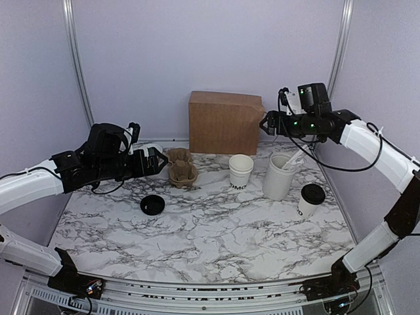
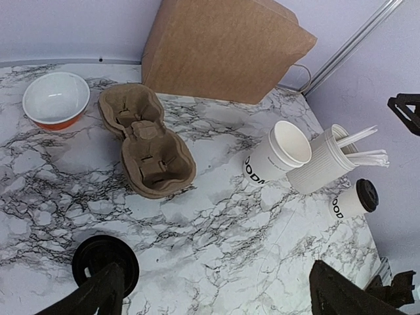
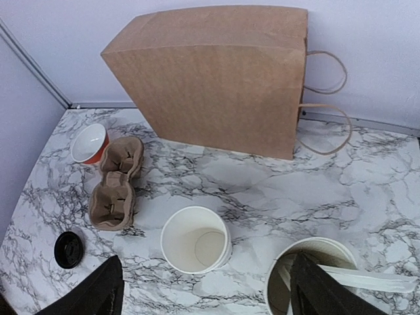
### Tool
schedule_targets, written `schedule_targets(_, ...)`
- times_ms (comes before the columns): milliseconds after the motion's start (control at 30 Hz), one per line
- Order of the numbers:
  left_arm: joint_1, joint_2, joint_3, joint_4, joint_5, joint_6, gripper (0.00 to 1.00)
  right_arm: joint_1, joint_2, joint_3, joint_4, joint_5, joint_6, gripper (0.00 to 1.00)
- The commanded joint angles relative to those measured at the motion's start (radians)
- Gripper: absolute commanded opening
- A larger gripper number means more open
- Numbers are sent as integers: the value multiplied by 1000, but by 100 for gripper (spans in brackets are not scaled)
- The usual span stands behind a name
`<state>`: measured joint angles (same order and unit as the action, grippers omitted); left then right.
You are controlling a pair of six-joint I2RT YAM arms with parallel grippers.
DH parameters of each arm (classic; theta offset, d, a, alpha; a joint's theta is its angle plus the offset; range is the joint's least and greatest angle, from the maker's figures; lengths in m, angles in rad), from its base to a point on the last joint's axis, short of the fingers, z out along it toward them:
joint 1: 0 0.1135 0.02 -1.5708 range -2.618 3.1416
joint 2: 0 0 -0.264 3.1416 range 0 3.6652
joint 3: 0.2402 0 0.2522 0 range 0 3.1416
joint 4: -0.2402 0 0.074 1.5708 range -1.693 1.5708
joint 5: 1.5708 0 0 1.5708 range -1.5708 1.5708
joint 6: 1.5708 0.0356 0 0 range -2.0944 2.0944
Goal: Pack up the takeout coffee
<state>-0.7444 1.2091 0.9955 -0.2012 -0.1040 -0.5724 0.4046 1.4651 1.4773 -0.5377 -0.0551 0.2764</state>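
My left gripper lowers outward onto the cup carrier's near-pocket rim next, on the side away from the lidless cup, since that thin rim stands exposed.
The takeout coffee, a small white lettered cup with a black lid, stands upright at the table's right side; the right wrist view does not show it. My right gripper hovers high by the brown paper bag, open and empty, above a lidless white cup and well behind the coffee. My left gripper is open with nothing between its fingers, held above the table's left side, far from the coffee.
A cardboard cup carrier lies left of the lidless cup. A ribbed tumbler with sticks stands between that cup and the coffee. A loose black lid lies front left. A red-and-white bowl sits far left.
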Motion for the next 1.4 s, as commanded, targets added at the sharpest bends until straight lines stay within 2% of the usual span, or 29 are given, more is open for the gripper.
schedule_targets(0, 43, 54, -1, -15, 49, -85, 98, 81, 45, 72, 57, -22, 6, 84)
schedule_targets(133, 137, 159, 16, 31, 156, -150, 89, 150, 81, 83, 74, -36, 11, 82)
schedule_targets(267, 209, 285, 45, 125, 249, -205, 72, 191, 90, 68, 77, -49, 13, 82)
schedule_targets(400, 250, 426, 144, 148, 270, -203, 50, 207, 75, 32, 90, -68, 19, 81)
schedule_targets(533, 258, 534, 251, 124, 244, -174, 39, 209, 46, -10, 112, -93, 27, 81)
schedule_targets(900, 269, 736, 447, 56, 191, -145, 32, 209, -23, -101, 122, -132, 2, 80)
schedule_targets(1367, 253, 819, 466, 52, 109, -175, 29, 209, -210, -256, 91, -75, -25, 81)
